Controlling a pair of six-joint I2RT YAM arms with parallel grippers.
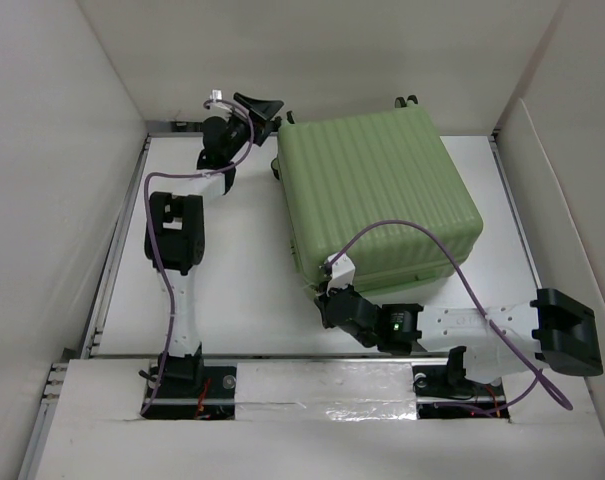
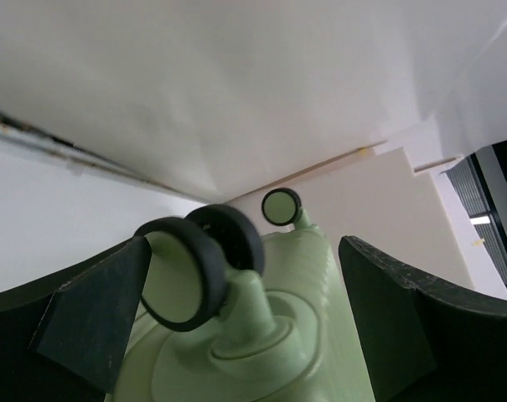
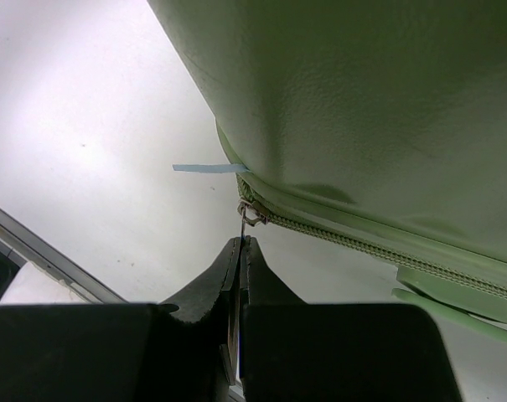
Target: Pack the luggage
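The black caster wheel (image 1: 289, 117) (image 2: 201, 266) is off-center between my open fingers, so my left gripper will next move toward the far corner of the case and then close.
The luggage (image 1: 382, 200), a pale green ribbed hard-shell case, lies shut on the white table (image 1: 237, 280). My left gripper (image 1: 262, 106) stands open at its far left corner. In the left wrist view a black caster wheel (image 2: 186, 272) sits between the wide-apart fingers of my left gripper (image 2: 243, 251), touching neither. My right gripper (image 1: 325, 292) is at the case's near left corner. In the right wrist view my right gripper (image 3: 242, 243) is shut on the thin zipper pull (image 3: 245, 222), which hangs from the slider at the end of the zipper (image 3: 362, 241).
White walls enclose the table at the back and both sides. A metal rail (image 1: 117, 240) runs along the left edge. A second caster (image 2: 281, 206) shows further off. A light blue strip (image 3: 209, 168) pokes out of the case's seam above the slider.
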